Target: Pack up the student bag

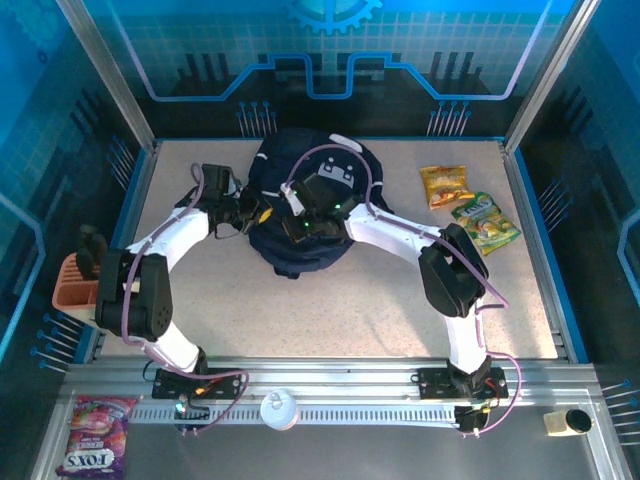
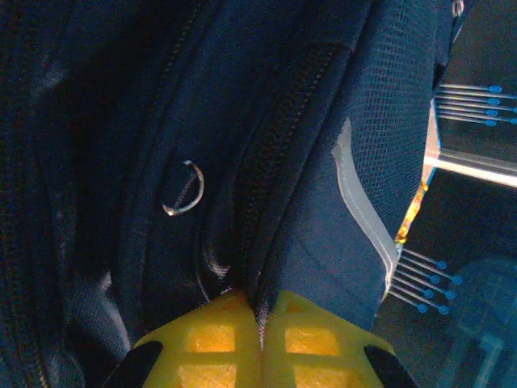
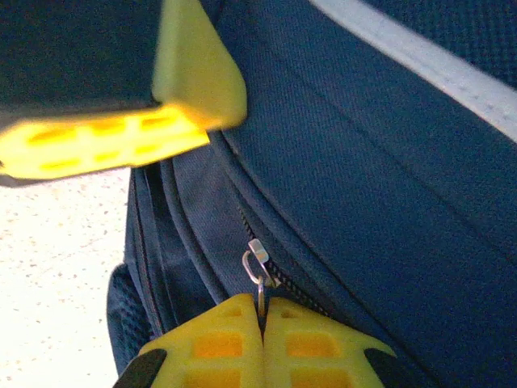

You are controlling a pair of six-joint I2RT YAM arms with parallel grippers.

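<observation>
My right gripper moves to the bag's edge (image 1: 375, 191) next, toward the packets from it, and releases the ring, as my left gripper pinches the fabric.
The student bag (image 1: 285, 160), dark navy with grey-white trim, lies at the back middle of the table, and both arms reach onto it. In the left wrist view my left gripper (image 2: 262, 319) is shut, pinching a fold of the bag's fabric (image 2: 339, 121) beside a black zip. A small metal ring (image 2: 184, 187) hangs just left of that zip. In the right wrist view my right gripper (image 3: 261, 311) is shut on the ring of a silver zip pull (image 3: 257, 263) on the bag (image 3: 363, 162). One yellow finger (image 3: 105, 133) of the left gripper shows just above and to the left.
A yellow snack packet (image 1: 445, 185) and a green one (image 1: 486, 222) lie right of the bag. A pink holder (image 1: 75, 282) stands at the table's left edge. On the front ledge lie a Fox's sweets bag (image 1: 95, 435), a white disc (image 1: 279, 408) and a tape roll (image 1: 567, 422).
</observation>
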